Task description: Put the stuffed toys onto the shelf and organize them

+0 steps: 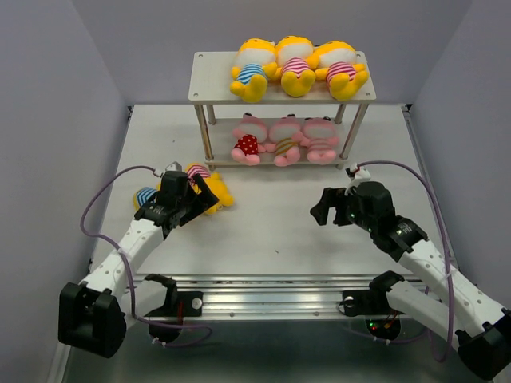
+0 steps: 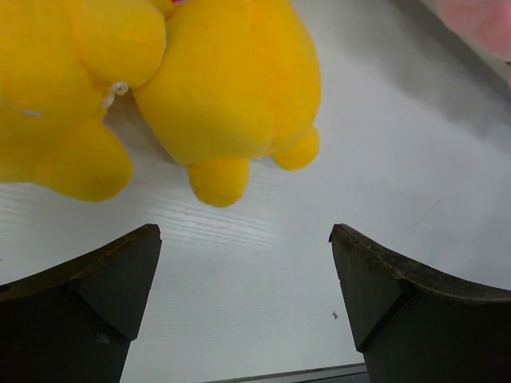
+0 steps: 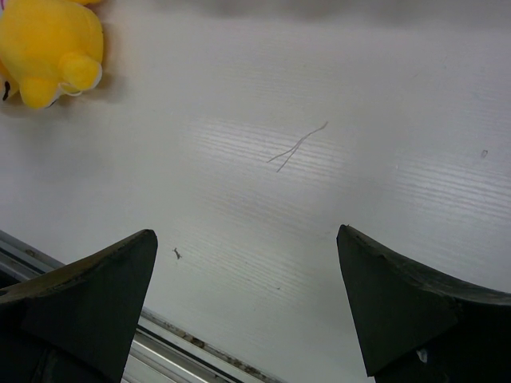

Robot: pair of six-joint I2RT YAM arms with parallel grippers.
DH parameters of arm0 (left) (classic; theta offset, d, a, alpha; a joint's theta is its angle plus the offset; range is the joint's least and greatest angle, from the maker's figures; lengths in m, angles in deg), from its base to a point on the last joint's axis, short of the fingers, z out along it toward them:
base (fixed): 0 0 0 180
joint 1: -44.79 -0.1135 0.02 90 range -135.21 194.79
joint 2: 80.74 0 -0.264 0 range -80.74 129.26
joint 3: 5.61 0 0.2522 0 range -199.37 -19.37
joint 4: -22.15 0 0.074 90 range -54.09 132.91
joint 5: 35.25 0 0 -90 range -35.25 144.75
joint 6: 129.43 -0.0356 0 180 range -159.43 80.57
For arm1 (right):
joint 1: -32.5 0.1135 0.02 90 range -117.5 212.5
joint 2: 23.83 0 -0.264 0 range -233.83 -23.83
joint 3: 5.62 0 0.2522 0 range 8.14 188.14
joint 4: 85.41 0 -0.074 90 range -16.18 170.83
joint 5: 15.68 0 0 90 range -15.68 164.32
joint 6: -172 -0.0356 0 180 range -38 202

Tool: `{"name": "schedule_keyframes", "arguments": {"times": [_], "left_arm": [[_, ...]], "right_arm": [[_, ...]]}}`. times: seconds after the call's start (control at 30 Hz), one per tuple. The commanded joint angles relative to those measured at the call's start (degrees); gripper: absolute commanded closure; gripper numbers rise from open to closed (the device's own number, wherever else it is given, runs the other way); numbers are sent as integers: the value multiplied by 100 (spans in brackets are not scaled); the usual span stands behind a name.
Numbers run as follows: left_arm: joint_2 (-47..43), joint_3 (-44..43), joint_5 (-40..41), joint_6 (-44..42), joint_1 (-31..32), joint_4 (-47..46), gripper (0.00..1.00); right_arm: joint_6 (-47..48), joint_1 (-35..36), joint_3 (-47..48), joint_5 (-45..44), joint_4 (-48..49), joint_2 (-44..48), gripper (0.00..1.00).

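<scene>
Since the near ear of the pink-striped toy (image 1: 212,209) sticks out toward my open fingers, I will lower my left gripper and close it around that ear.
The shelf (image 1: 209,78) stands at the back centre. Three yellow stuffed toys (image 1: 296,68) lie on its top board. Three pink ones (image 1: 285,140) sit on the lower board. Two more yellow toys lie on the table at the left, one blue-striped (image 1: 146,195) and one pink-striped (image 1: 217,194). My left gripper (image 1: 205,199) is open and empty, right over these two. In the left wrist view (image 2: 246,239) both toys (image 2: 231,80) lie just beyond the fingertips. My right gripper (image 1: 318,209) is open and empty over bare table, also in its wrist view (image 3: 246,239).
A metal rail (image 1: 271,291) runs along the table's near edge. Grey walls close in the left, right and back. In the right wrist view a yellow toy (image 3: 48,48) lies far left. A pink toy (image 2: 479,20) shows at the top right of the left wrist view.
</scene>
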Motion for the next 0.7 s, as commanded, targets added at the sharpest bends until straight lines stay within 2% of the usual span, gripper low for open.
{"name": "schedule_keyframes", "arguments": {"times": [0.0,0.2,0.47,0.57,0.6,0.63,0.67], "left_arm": [[210,300,-224,262,93,-682,1],[887,511,-267,272,146,-1287,2],[1653,398,-48,201,146,-1579,20],[1785,354,-57,183,146,-1693,50],[1785,345,-57,183,146,-1729,65],[1785,345,-57,183,138,-1746,73],[1768,345,-83,175,138,-1746,88]], "right_arm": [[70,-36,-73,-38,252,-12,0],[61,-36,-82,-188,270,-20,0],[61,-36,-82,-240,261,32,0],[44,-36,-108,-232,270,6,0],[44,-36,-109,-223,261,-3,0],[44,-36,-109,-214,261,-11,0],[61,-36,-109,-179,261,-20,0]]}}
